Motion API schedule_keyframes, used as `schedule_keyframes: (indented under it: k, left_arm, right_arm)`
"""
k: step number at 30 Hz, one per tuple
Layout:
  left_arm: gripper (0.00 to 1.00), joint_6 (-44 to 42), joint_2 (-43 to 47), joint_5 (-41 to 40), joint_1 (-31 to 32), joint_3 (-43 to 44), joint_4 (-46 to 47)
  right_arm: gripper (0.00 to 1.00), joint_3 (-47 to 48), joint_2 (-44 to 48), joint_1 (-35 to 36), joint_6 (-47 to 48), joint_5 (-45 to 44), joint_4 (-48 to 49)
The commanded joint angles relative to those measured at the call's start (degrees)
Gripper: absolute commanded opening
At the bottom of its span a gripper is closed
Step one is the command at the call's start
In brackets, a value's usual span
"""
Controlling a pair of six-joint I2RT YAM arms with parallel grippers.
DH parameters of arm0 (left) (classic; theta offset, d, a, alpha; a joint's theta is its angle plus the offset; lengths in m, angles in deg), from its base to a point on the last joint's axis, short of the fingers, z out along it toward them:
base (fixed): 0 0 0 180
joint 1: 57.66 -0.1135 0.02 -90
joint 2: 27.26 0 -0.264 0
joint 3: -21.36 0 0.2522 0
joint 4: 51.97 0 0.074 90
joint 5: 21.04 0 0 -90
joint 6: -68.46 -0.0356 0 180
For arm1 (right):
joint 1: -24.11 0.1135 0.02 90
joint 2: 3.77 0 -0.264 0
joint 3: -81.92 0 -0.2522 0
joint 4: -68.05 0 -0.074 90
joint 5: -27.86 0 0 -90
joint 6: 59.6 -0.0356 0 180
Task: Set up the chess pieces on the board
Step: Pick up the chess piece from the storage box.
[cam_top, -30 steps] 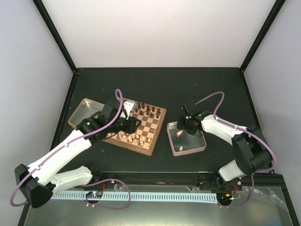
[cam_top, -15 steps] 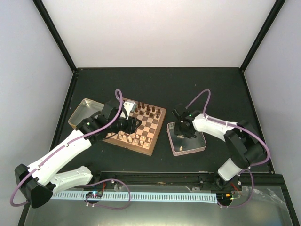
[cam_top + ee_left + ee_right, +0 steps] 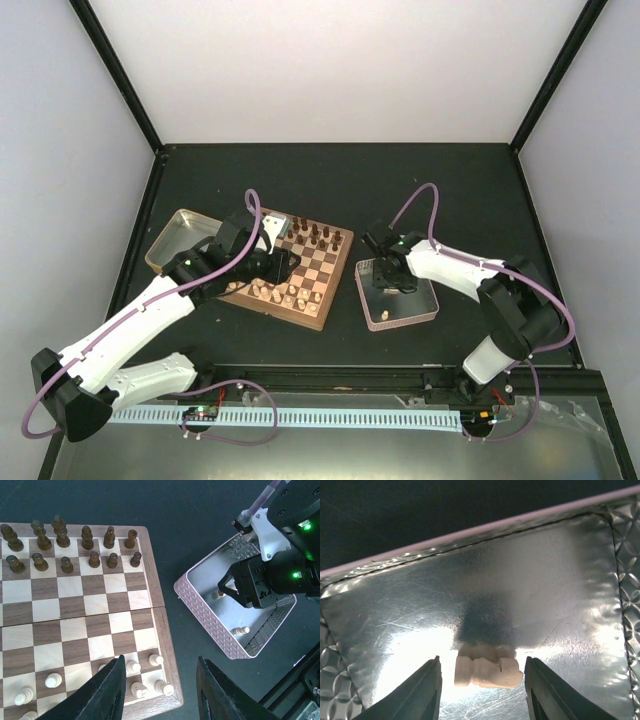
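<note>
The pale piece (image 3: 391,291) (image 3: 487,673) lies on the tray's bottom below. My right gripper next lowers its open fingers toward it, nudges the piece around with them until its long sides face the fingers and closes them.
The chessboard (image 3: 318,268) lies left of centre, and it also shows in the left wrist view (image 3: 80,605). Dark chessmen (image 3: 87,537) fill its two far rows. Several pale chess pieces (image 3: 133,667) stand on its near rows. My left gripper (image 3: 288,264) hovers open and empty over the board's near right corner (image 3: 159,662). My right gripper (image 3: 385,280) is open and low inside the silvery tray (image 3: 205,615). Its fingers straddle a pale piece (image 3: 487,669) lying on its side without touching it. A pale pawn (image 3: 241,630) lies nearer in the tray.
A yellow-rimmed metal tin (image 3: 175,240) sits left of the board, partly under my left arm. The tray's pink-rimmed walls (image 3: 470,532) enclose the right gripper. The dark table (image 3: 350,185) runs behind both.
My right gripper has moved left and down into the tray, over the lying pale piece. The left arm has not moved.
</note>
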Motion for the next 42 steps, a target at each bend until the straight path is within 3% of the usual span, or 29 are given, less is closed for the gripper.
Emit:
schedule_keyframes:
  k: [1, 8, 18, 23, 42]
  left_arm:
    - [0.41, -0.58, -0.01, 0.44, 0.1, 1.23, -0.52]
    - [0.41, -0.38, 0.0, 0.84, 0.06, 1.37, 0.05]
    - [0.41, -0.75, 0.19, 1.72, 0.04, 0.99, 0.29]
    - [0.41, -0.67, 0.57, 1.89, 0.05, 0.25, 0.82]
    - [0.41, -0.4, 0.11, 1.66, 0.02, 0.23, 0.67]
  right_arm:
    - [0.47, 1.96, 0.27, 0.36, 2.71, -1.38, -2.57]
    - [0.5, -0.75, 4.13, 0.37, -7.9, 0.05, -0.78]
    - [0.39, -5.19, 5.29, 0.1, -19.88, 6.17, 4.66]
    - [0.42, -6.05, 3.79, -1.51, -19.36, 8.3, 6.49]
    - [0.47, 1.76, -4.79, -4.11, -5.97, 0.29, 2.69]
